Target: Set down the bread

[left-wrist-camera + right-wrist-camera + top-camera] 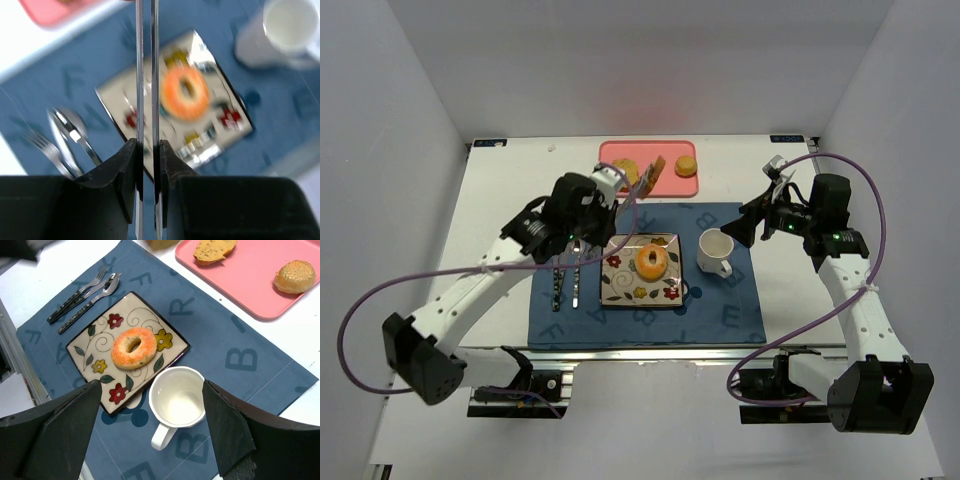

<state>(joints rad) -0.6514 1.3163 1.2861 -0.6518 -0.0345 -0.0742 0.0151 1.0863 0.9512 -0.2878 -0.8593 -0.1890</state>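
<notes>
The orange bagel (651, 262) has its flowered plate below and back of my left gripper, so next my gripper needs to move back and down and open the tongs to release the bread over the bagel.
My left gripper (582, 216) (148, 146) is shut on metal tongs (146, 75) whose two blades run close together. In the top view the tongs (626, 214) reach toward a tilted bread slice (655, 172) at the near edge of the pink tray (620, 153); it seems pinched at their tips, which are out of the left wrist view. An orange bagel (651, 262) (186, 93) (133, 347) lies on the flowered square plate (620, 287) (95, 340). My right gripper (745, 228) (151, 386) is open and empty above the white mug (177, 400).
The pink tray (250, 287) also holds another bread slice (628, 172) (214, 249) and a round bun (687, 163) (295, 276). Fork and spoon (567, 285) (82, 295) lie left of the plate on the blue placemat (740, 310). The mug (716, 250) stands right of the plate.
</notes>
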